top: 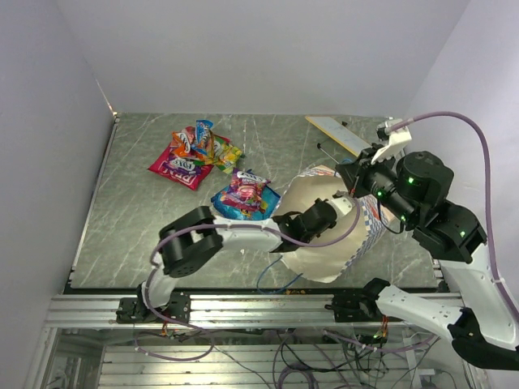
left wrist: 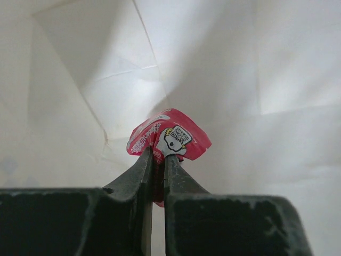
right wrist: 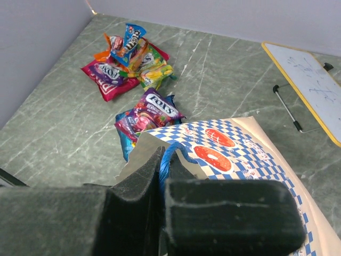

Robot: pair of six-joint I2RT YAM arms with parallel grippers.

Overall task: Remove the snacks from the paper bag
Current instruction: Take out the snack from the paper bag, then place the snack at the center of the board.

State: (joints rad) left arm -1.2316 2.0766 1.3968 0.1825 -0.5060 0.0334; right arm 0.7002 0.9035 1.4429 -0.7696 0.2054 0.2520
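My left gripper will next leave the bag's opening, swing outward over the snack pile outside the bag, to the gripper's left in the top view, and release the packet.
The paper bag (top: 324, 258) lies on its side, blue-and-white checkered outside (right wrist: 234, 154), its cream inside (left wrist: 256, 80) filling the left wrist view. Deep inside it, my left gripper (left wrist: 159, 157) is shut on a small red-pink snack packet (left wrist: 176, 136) with white lettering. From above, the left arm's wrist (top: 312, 223) reaches into the bag's mouth. My right gripper (right wrist: 166, 160) is shut on the bag's blue string handle (right wrist: 178, 148) at the bag's upper edge (top: 357, 174). Other snacks lie outside: a purple packet on top of a blue one (top: 246, 194) by the mouth and a pile (top: 195, 150) further left.
A small yellow-framed whiteboard (top: 336, 132) on a wire stand sits at the back right, behind the bag. Grey walls close in the table on the left and at the back. A loose blue string (top: 272, 279) trails near the front edge.
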